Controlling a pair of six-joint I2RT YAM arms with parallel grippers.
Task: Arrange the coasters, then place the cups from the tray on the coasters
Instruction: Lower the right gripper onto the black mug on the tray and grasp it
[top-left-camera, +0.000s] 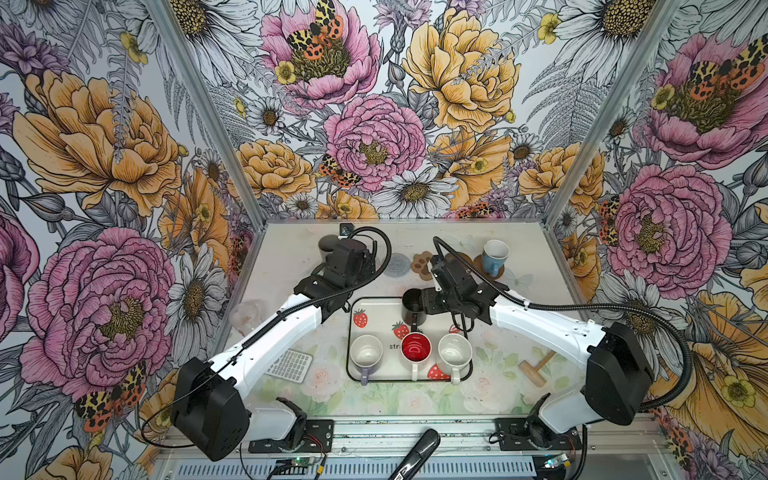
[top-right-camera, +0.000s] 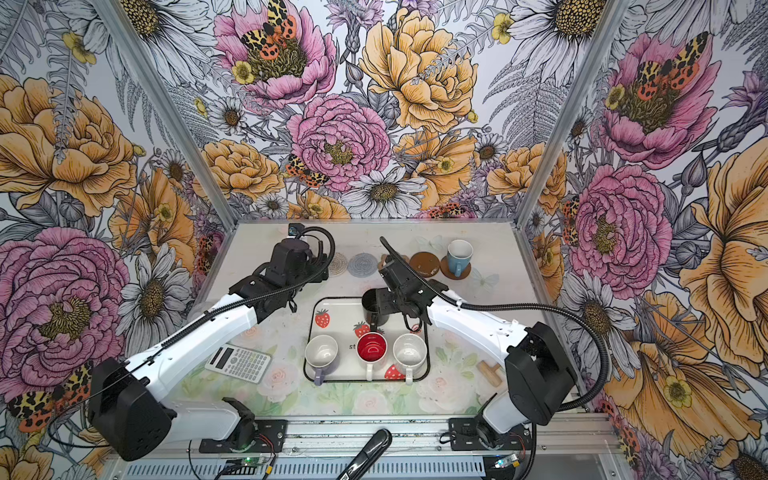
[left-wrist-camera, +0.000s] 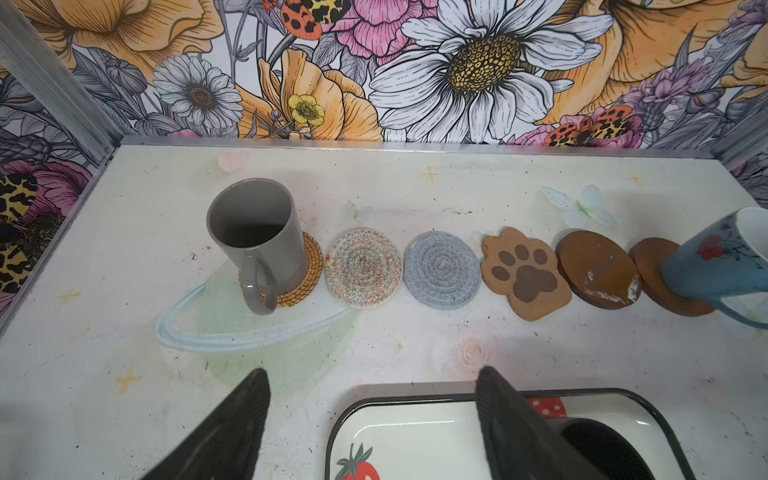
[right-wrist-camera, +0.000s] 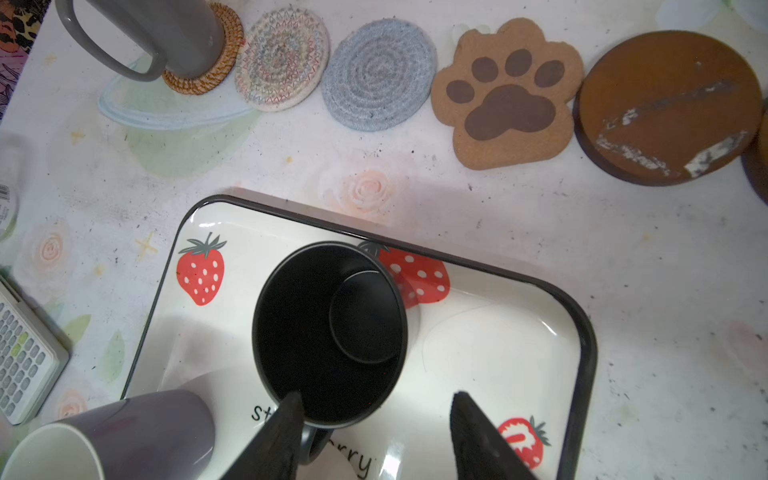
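My right gripper draws back and lowers its open fingers around the black cup's handle (right-wrist-camera: 316, 442) next, since that handle is below the gripper and closer to my base.
Several coasters lie in a row at the back: tan rattan (left-wrist-camera: 309, 270), pale multicoloured woven (left-wrist-camera: 362, 268), grey-blue woven (left-wrist-camera: 441, 270), paw-shaped (left-wrist-camera: 525, 274) and two brown discs (left-wrist-camera: 596, 268) (left-wrist-camera: 652, 270). A grey cup (left-wrist-camera: 257, 237) stands on the rattan one, a light blue cup (top-left-camera: 495, 255) on the end disc. The strawberry tray (top-left-camera: 374, 320) holds a black cup (right-wrist-camera: 328, 316), a lavender cup (top-left-camera: 365, 353), a red-inside cup (top-left-camera: 415, 347) and a speckled white cup (top-left-camera: 454, 351). My right gripper (right-wrist-camera: 376, 399) is open at the black cup's near rim, one finger over the rim by the handle. My left gripper (left-wrist-camera: 370, 374) is open and empty over the tray's far corner.
A calculator (top-right-camera: 237, 363) lies left of the tray and a clear plastic bag (top-left-camera: 249, 316) lies at the left wall. A small wooden mallet (top-left-camera: 536, 368) lies right of the tray. A black handle (top-left-camera: 419, 453) rests on the front rail. Flowered walls close three sides.
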